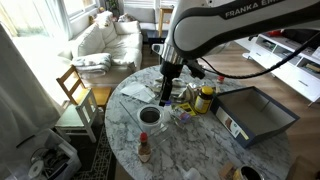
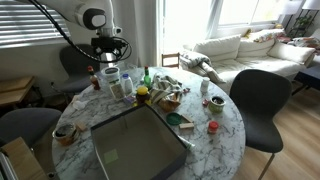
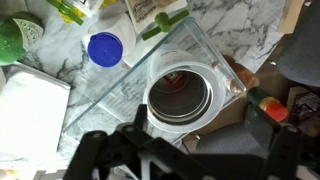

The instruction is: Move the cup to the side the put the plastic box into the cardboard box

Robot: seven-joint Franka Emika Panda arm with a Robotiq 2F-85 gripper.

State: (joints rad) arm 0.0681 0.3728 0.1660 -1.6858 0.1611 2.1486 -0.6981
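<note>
The gripper lowers and shifts left in the wrist view onto the cup's rim (image 1: 150, 107) opposite the sauce bottle next, since the cup sits on the plastic box.
The cup (image 3: 180, 95), with a white rim and a dark inside, sits on the clear plastic box (image 3: 195, 45) on the marble table. Both also show in an exterior view, the cup (image 1: 150, 115) near the table's edge. My gripper (image 3: 205, 145) hangs just above and beside the cup, its dark fingers apart and empty. In both exterior views the gripper (image 1: 167, 88) (image 2: 110, 62) is above the cup. The cardboard box (image 1: 255, 115) (image 2: 140, 148), large, shallow and grey inside, lies apart from the cup.
A red-capped sauce bottle (image 1: 145, 148) (image 3: 270, 105) stands close to the cup. A yellow jar (image 1: 204, 98), a blue lid (image 3: 105, 48), packets and small items crowd the table. Chairs stand around it.
</note>
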